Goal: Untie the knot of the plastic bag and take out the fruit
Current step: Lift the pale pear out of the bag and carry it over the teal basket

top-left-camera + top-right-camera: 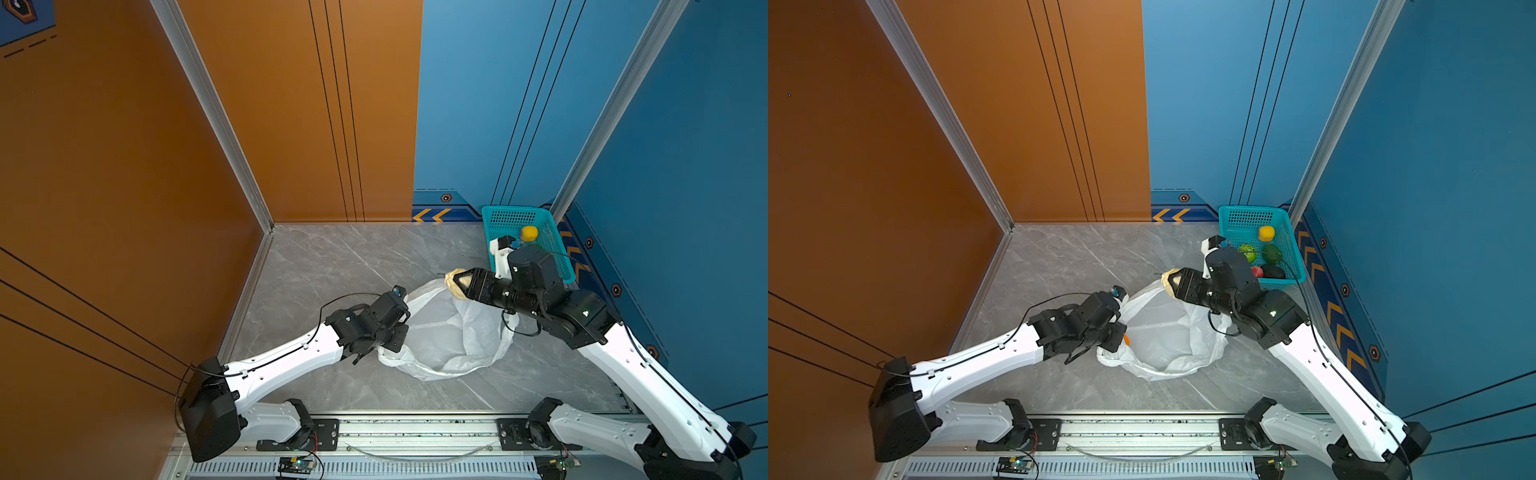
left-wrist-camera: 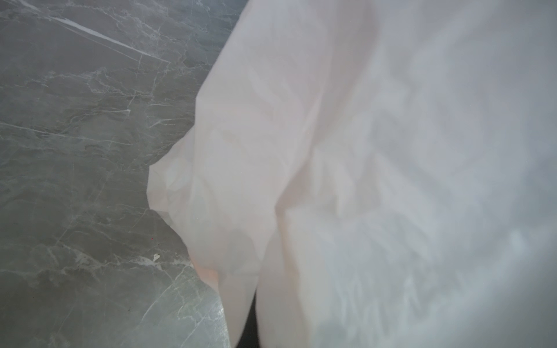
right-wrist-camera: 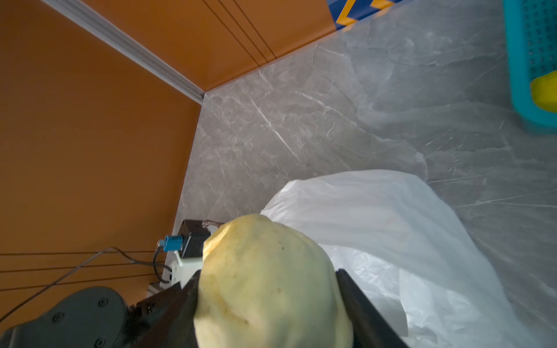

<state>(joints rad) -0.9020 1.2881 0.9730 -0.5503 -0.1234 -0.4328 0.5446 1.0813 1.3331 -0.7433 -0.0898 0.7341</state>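
Observation:
My right gripper moves outward and across to the teal basket next, then down beside the melon ball to release the fruit, as others already lie there.
The white plastic bag point(image 1: 453, 336) point(image 1: 1167, 336) lies open and slack on the grey marble table. My left gripper point(image 1: 397, 338) is shut on its left rim, and the plastic point(image 2: 361, 180) covers most of the left wrist view and hides the jaws. My right gripper point(image 1: 456, 285) point(image 3: 266, 277) hovers over the bag's far edge, shut on a cream knobbly fruit point(image 1: 453, 279) point(image 1: 1169, 277) point(image 3: 265, 247). An orange fruit point(image 1: 1126, 340) peeks out beside the left gripper. No knot is in view.
A teal basket point(image 1: 498, 220) point(image 1: 1229, 218) point(image 3: 518, 75) stands at the back right corner, just behind my right wrist. It holds a lemon point(image 1: 529, 233) point(image 1: 1266, 233), a striped green melon ball point(image 1: 1247, 252), a green mango point(image 1: 1272, 253), a red apple point(image 1: 1257, 272) and a dark avocado point(image 1: 1274, 272).

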